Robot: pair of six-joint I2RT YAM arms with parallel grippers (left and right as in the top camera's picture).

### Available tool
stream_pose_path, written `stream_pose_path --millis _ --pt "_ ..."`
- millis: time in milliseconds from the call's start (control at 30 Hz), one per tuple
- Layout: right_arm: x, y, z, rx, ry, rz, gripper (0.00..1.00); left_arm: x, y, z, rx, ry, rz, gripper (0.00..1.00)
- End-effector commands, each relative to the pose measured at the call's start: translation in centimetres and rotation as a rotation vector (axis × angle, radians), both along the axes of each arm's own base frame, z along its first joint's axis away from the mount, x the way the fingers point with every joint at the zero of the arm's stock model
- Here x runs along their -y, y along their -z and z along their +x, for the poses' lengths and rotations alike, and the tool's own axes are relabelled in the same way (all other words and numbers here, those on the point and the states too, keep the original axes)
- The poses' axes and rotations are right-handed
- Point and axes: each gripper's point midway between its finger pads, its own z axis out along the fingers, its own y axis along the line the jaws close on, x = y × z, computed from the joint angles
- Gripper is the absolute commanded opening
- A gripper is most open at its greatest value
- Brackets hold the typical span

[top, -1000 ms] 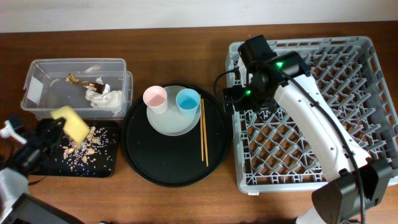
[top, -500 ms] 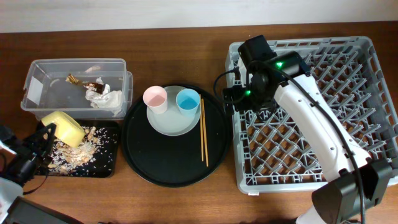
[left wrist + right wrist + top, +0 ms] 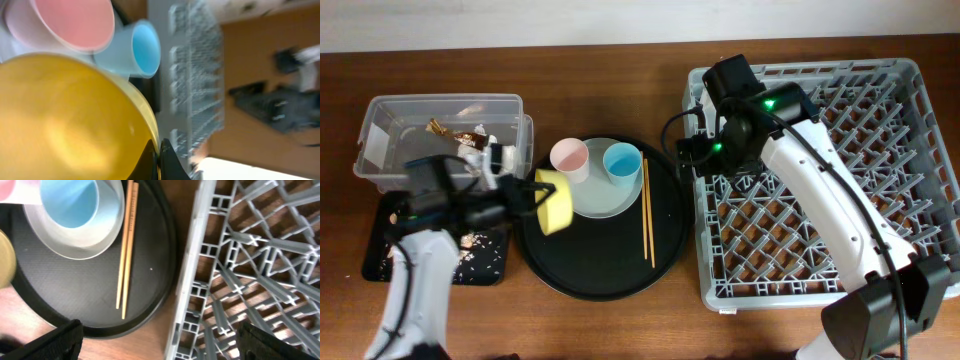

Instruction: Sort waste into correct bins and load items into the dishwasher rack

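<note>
The plate and chopsticks leave the round tray's bare near side free, so I should next move my left gripper down, turn the tilted yellow bowl level onto that spot, and then release it.
My left gripper (image 3: 534, 195) is shut on the rim of the yellow bowl (image 3: 556, 201), holding it tilted over the left edge of the big round black tray; the left wrist view shows the jaws (image 3: 159, 160) pinching the bowl (image 3: 65, 120). The pink cup (image 3: 569, 157) and light-blue cup (image 3: 621, 162) stand on the pale plate (image 3: 605, 198), with the chopsticks (image 3: 647, 215) beside it. Tissue (image 3: 488, 158) and wrappers (image 3: 455, 130) lie in the clear tub (image 3: 380, 140). Food scraps (image 3: 470, 242) lie on the shallow black tray (image 3: 380, 262). My right gripper (image 3: 705, 160) is open and empty over the left edge of the dishwasher rack (image 3: 820, 170).
The round black tray (image 3: 600, 265) sits between the bins and the rack. In the right wrist view the chopsticks (image 3: 126, 245), plate (image 3: 102, 235) and blue cup (image 3: 70, 200) lie just left of the rack's wall (image 3: 192, 280). Bare wood table (image 3: 620, 330) runs along the front.
My left arm swung right from the shallow black tray, carrying the yellow bowl to the round tray's left edge. The right arm has not moved.
</note>
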Motion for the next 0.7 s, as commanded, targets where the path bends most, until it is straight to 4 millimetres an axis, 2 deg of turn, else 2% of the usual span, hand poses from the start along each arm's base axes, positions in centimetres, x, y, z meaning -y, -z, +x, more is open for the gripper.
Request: stream_pose_path --millis 0,33,67,100,167,300,333,367,400,433,467,533,567,633,667 --pt "-3.0 -1.2 -0.8 -0.042 -0.040 0.180 0.99 1.1 3.6 -1.9 -0.051 -0.006 0.480 0.00" --pt "-3.8 -1.6 -0.8 -0.043 -0.055 0.231 0.95 1.4 4.4 -2.5 -0.062 0.009 0.571 0.00" --pt "-5.0 -2.3 -0.6 -0.032 -0.078 0.299 0.79 2.2 5.7 -3.5 -0.072 0.055 0.711 0.00" --pt "-5.8 -2.8 0.0 0.005 -0.097 0.326 0.67 2.8 6.5 -4.1 -0.070 0.091 0.791 0.00" --pt "-7.1 -3.2 0.7 0.068 -0.130 0.334 0.67 3.3 7.8 -4.7 -0.100 0.104 0.880 0.00" --pt "-8.6 -2.9 1.1 0.163 -0.167 0.233 0.71 3.4 10.1 -5.4 -0.179 0.152 0.908 0.01" --pt "-9.1 -2.9 1.1 0.183 -0.178 0.215 0.72 3.4 10.4 -5.4 -0.191 0.158 0.912 0.09" --pt "-9.7 -3.0 1.0 0.198 -0.196 0.214 0.71 3.4 10.4 -5.4 -0.191 0.158 0.912 0.42" --pt "-10.2 -3.0 0.9 0.218 -0.207 0.190 0.71 3.4 10.4 -5.4 -0.191 0.158 0.912 0.50" --pt "-10.3 -2.8 0.9 0.234 -0.209 0.162 0.71 3.4 10.4 -5.4 -0.189 0.155 0.911 0.51" --pt "-10.7 -2.5 1.0 0.250 -0.216 0.132 0.71 3.3 9.8 -5.1 -0.175 0.143 0.904 0.50" --pt "-12.4 -1.9 0.8 0.280 -0.298 0.127 0.70 2.5 5.5 -3.2 -0.100 0.055 0.871 0.50" --pt "-13.7 -1.1 1.0 0.293 -0.342 0.127 0.67 0.5 1.1 -1.6 -0.042 -0.058 0.840 0.52" --pt "-15.3 0.6 1.0 0.297 -0.410 0.115 0.60 -3.3 -3.9 -0.3 0.021 -0.226 0.812 0.53" --pt "-16.1 2.0 1.0 0.284 -0.436 0.103 0.59 -6.1 -5.8 -0.1 0.042 -0.335 0.808 0.75"
